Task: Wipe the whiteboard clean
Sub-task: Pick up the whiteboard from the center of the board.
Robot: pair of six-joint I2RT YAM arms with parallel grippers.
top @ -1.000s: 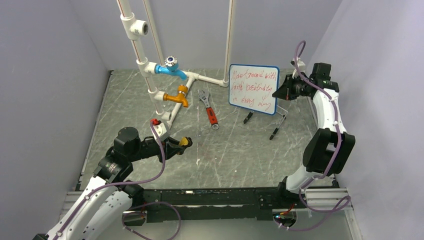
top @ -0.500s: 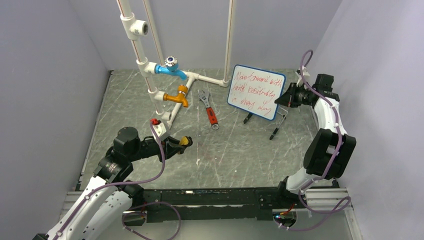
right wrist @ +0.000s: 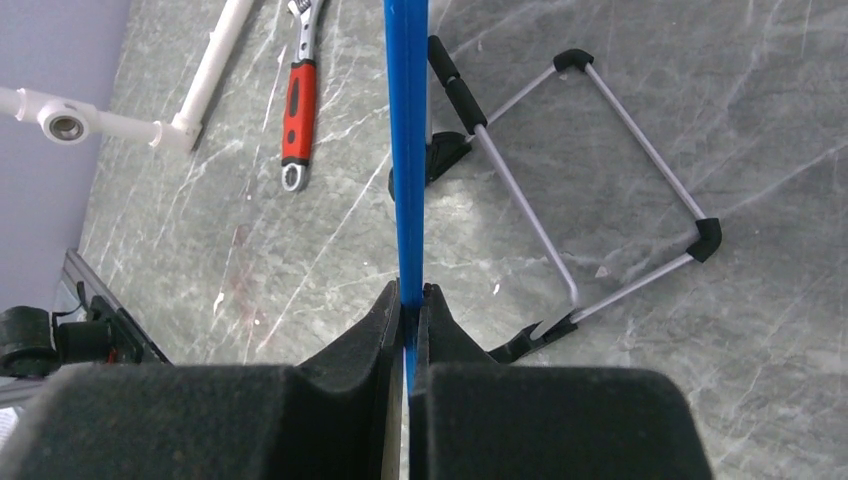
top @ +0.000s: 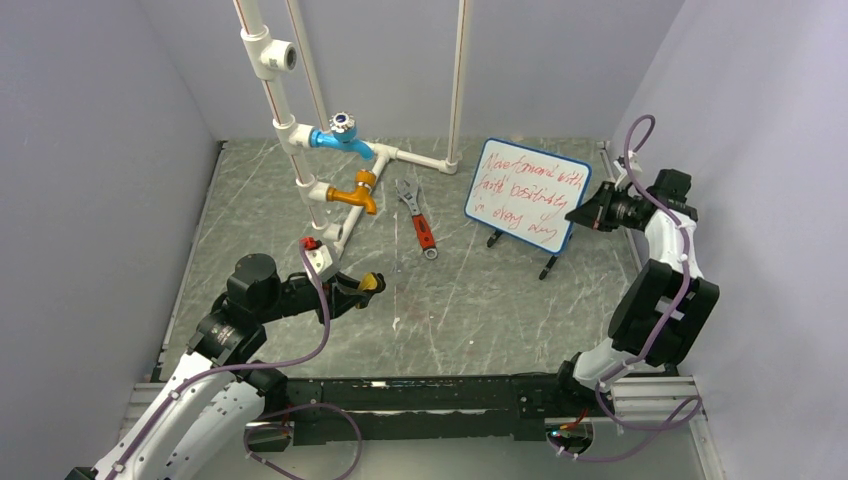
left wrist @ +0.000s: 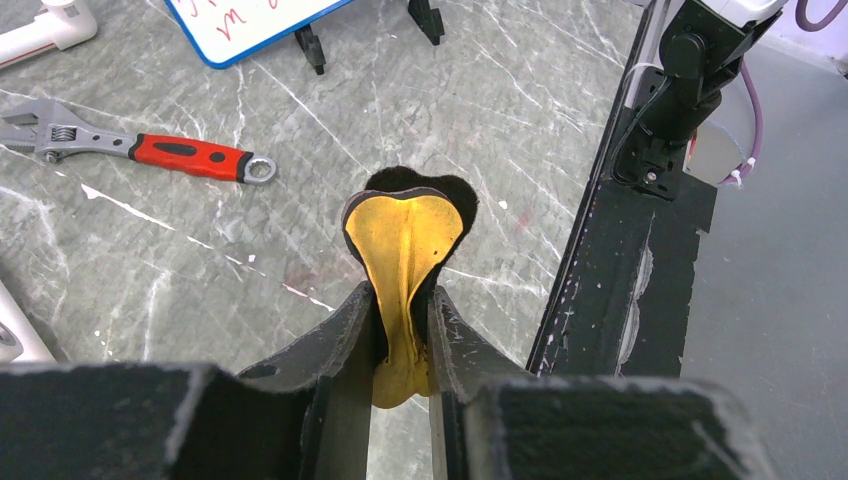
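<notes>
The right gripper will next go down and back toward the stand's near black foot (top: 547, 269) to let go of the whiteboard (top: 527, 195), since that foot is below the gripper and back from it.
The whiteboard (top: 527, 195), blue-framed with red handwriting, stands tilted at the back right of the table. My right gripper (top: 588, 215) is shut on its right edge. In the right wrist view the blue edge (right wrist: 406, 150) runs straight up from between the closed jaws of my right gripper (right wrist: 407, 300). My left gripper (top: 362, 288) is shut on a yellow eraser pad with a black backing (left wrist: 405, 235), held over the table at the front left, far from the board. A corner of the board shows in the left wrist view (left wrist: 240, 20).
The board's wire stand (right wrist: 600, 200) with black feet (top: 548, 268) lies below and behind it. A red-handled wrench (top: 422, 225) lies left of the board. A white pipe frame with a blue tap (top: 340, 135) and an orange tap (top: 355, 193) stands at the back left. Walls close both sides.
My right gripper has moved to the right and slightly nearer, carrying the whiteboard with it and tilting it clockwise. The left arm and the eraser pad have not moved.
</notes>
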